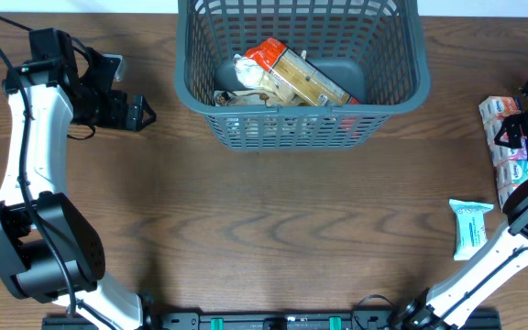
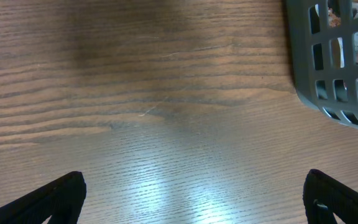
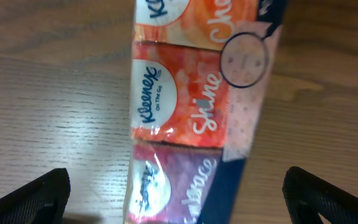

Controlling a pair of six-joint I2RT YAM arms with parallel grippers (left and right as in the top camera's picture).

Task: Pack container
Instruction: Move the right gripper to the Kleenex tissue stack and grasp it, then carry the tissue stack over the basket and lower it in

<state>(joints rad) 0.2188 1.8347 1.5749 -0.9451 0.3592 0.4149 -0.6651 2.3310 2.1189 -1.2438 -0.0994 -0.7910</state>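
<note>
My right gripper lowers onto the red middle section of the Kleenex multipack next, one fingertip beside each long edge, since the narrow pack fits between them.
The dark grey-blue mesh basket stands at the back middle and holds snack packages, one orange and clear. Its corner shows in the left wrist view. My left gripper is open and empty over bare table left of the basket; its fingertips show in its wrist view. My right gripper is open above a long Kleenex tissue multipack at the right edge. In the right wrist view the pack lies between the spread fingers, untouched.
A small white and teal packet lies on the table at the front right. The wooden table stretches between the arms. The left arm's white links stand at the left side.
</note>
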